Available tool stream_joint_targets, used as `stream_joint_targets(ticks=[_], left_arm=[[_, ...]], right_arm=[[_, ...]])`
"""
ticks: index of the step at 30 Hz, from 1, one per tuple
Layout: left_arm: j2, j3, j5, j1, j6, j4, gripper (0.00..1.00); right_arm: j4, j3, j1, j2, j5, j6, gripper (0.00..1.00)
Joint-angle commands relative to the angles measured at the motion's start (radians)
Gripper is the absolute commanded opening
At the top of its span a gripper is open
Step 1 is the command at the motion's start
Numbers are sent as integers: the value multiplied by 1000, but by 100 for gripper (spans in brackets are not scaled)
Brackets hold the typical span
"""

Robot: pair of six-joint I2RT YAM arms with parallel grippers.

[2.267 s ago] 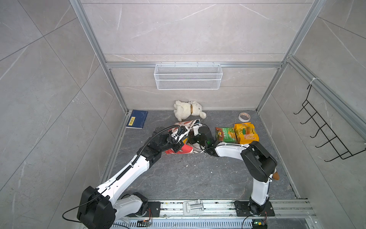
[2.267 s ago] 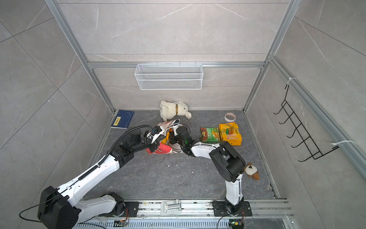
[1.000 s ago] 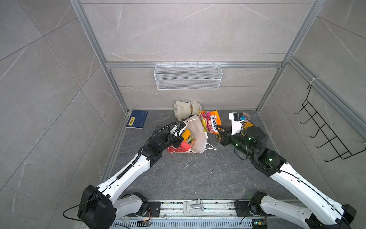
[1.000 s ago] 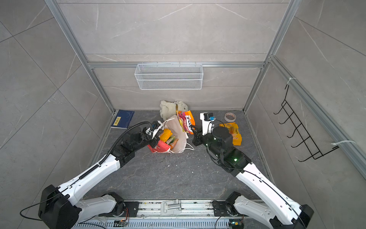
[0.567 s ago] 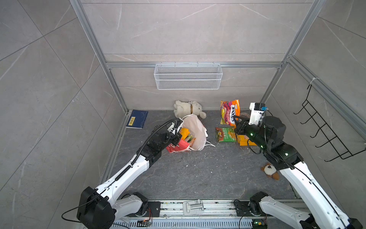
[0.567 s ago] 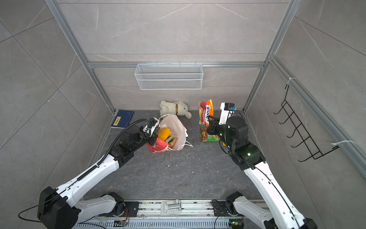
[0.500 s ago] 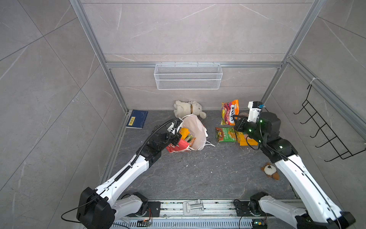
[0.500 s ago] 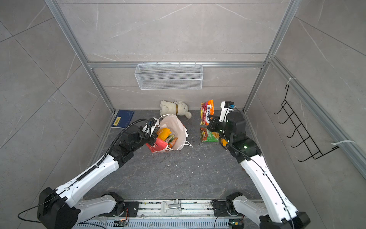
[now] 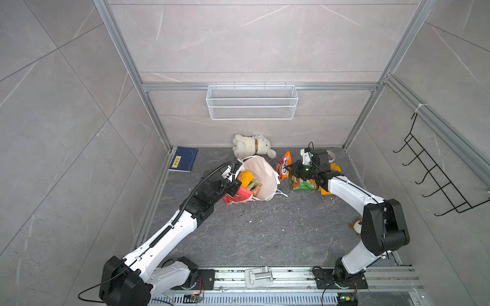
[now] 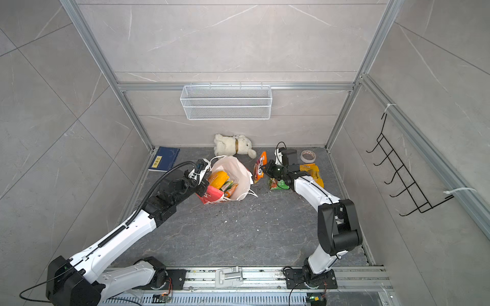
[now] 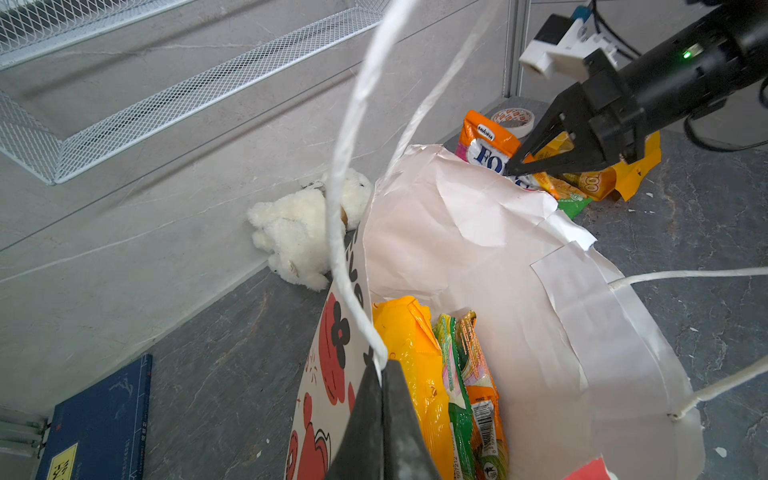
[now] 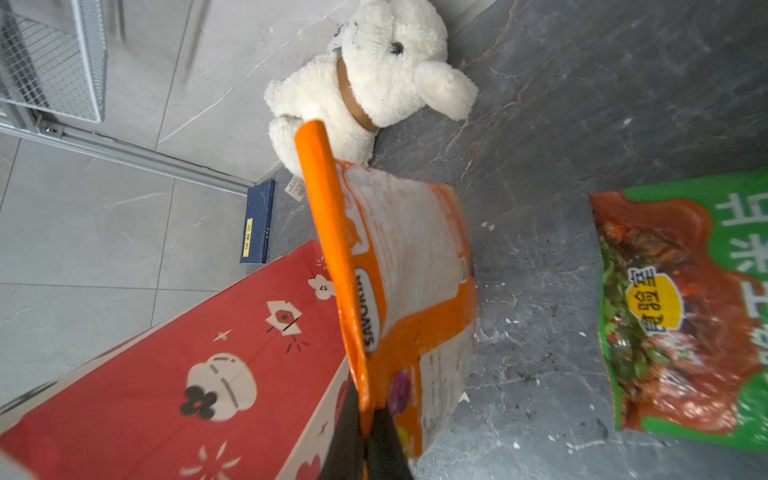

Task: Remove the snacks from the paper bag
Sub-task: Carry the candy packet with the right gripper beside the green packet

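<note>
I will next lower the FOX packet flat into the gap below it with my right gripper and let it go, because there is open floor there between the bag (image 9: pixel 261 172) and the green packet.
The paper bag (image 9: pixel 261 172) (image 10: pixel 234 168) stands tilted with its mouth wide, white inside, red prints outside (image 11: pixel 332 365). My left gripper (image 11: pixel 381 370) (image 9: pixel 234 185) (image 10: pixel 202 185) is shut on the bag's near rim, where a cord handle (image 11: pixel 349 174) joins. Inside lean a yellow-orange packet (image 11: pixel 409 353) and a green and an orange packet (image 11: pixel 457 374). My right gripper (image 12: pixel 365 419) (image 9: pixel 289 169) (image 10: pixel 266 169) is shut on the pink-orange FOX packet (image 12: pixel 399 270) (image 9: pixel 283 165) (image 10: pixel 259 165) (image 11: pixel 484 145), held upright just outside the bag's right side. A green packet (image 9: pixel 301 183) (image 12: pixel 681 307) and a yellow one (image 9: pixel 334 169) lie on the floor.
A white plush toy (image 9: pixel 250 145) lies by the back wall, close behind the held packet. A blue book (image 9: pixel 184 162) is at the back left, a tape roll (image 10: pixel 308 155) at the back right. A small brown toy (image 9: pixel 356 225) sits by the right arm. A wire basket (image 9: pixel 252 102) hangs on the back wall.
My right gripper lifted the FOX packet out of the bag, carried it right, then brought it down beside the bag. My left gripper has kept hold of the bag's rim.
</note>
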Motion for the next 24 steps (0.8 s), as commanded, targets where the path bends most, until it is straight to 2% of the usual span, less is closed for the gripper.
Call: stream_joint_targets(ticks=[1,3,5,8,12,16,19,22,24], left_arm=[[-21,4,12,-2,-15,84,0],[-13,8,14,-3,-10,85,0],[-6,13,13,-3,-6,84,0],[-2,18,19,-3,-2,80,0],[2,18,21,-2,-2,84,0],[10,19,22,-3,4,84,0],[11,18,24,-4,2,85,0],[10,16,25,-3,1,85,0],[8,12,27,-3,2,87,0]], right_arm=[[157,1,15,66,-25,66,0],[148,24,20,112,-42,53,0],[65,63,28,145,-24,9,0],[-41,96,31,169,28,-41,0],[-246,180,34,207,99,-150,6],[-363,226,34,226,186,-205,7],[-396,242,37,244,210,-214,8],[-442,267,55,261,282,-241,8],[-457,290,58,293,274,-249,7]])
